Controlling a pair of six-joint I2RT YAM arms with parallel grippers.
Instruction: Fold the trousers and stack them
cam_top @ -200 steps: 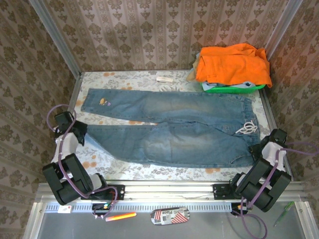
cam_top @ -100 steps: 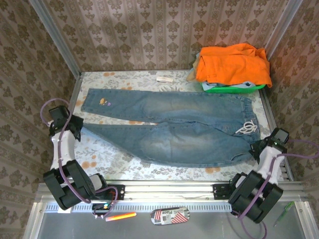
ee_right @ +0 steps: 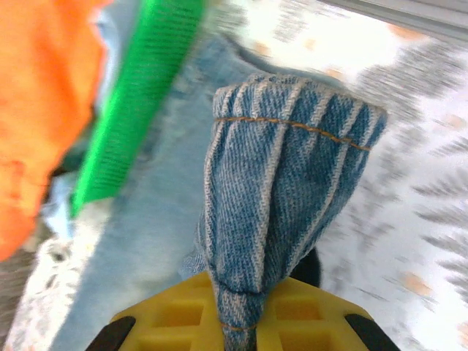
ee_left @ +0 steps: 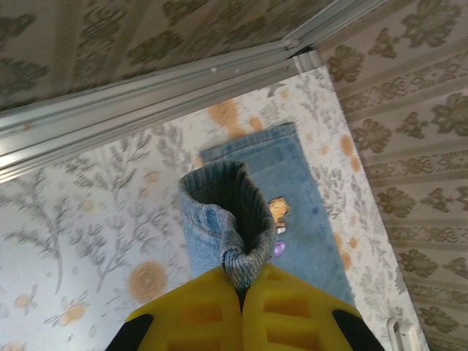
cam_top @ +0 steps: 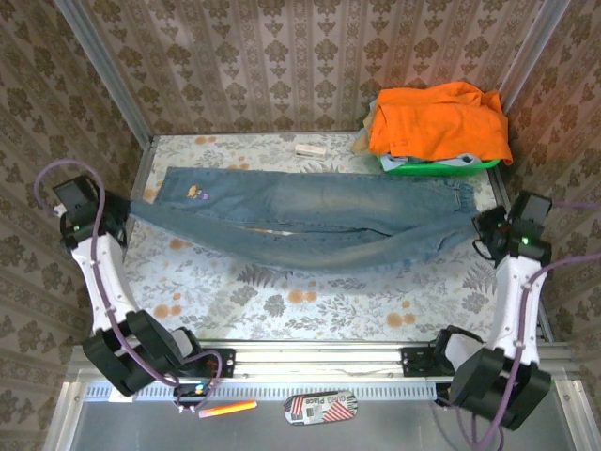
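Note:
The left gripper will next carry the cuff it is holding outward, lower it over the flat end at the far leg's cuff [cam_top: 164, 184] [ee_left: 252, 142] and let it go.
Blue denim trousers [cam_top: 310, 216] stretch across the floral table, waist at the right, legs to the left. The near leg hangs lifted in a sagging band between both grippers. My left gripper [cam_top: 120, 212] is shut on that leg's cuff [ee_left: 232, 219], pinched between yellow fingers [ee_left: 208, 311]. The far leg [ee_left: 292, 197], with a small embroidered patch, lies flat beneath it. At the right, my right gripper [cam_top: 481, 229] is shut on the waistband [ee_right: 285, 183], its yellow fingers [ee_right: 175, 318] clamping a bunched fold of denim.
An orange garment [cam_top: 437, 117] is heaped on a green basket [cam_top: 437, 166] at the back right; the basket's green rim [ee_right: 135, 95] is close beside the right gripper. A small white block [cam_top: 310, 148] lies at the table's back edge. Patterned walls and metal rails [ee_left: 146, 88] enclose the table.
Both arms have risen and swung away from the near edge, lifting the near leg and waist corner off the table and carrying them back over the far leg.

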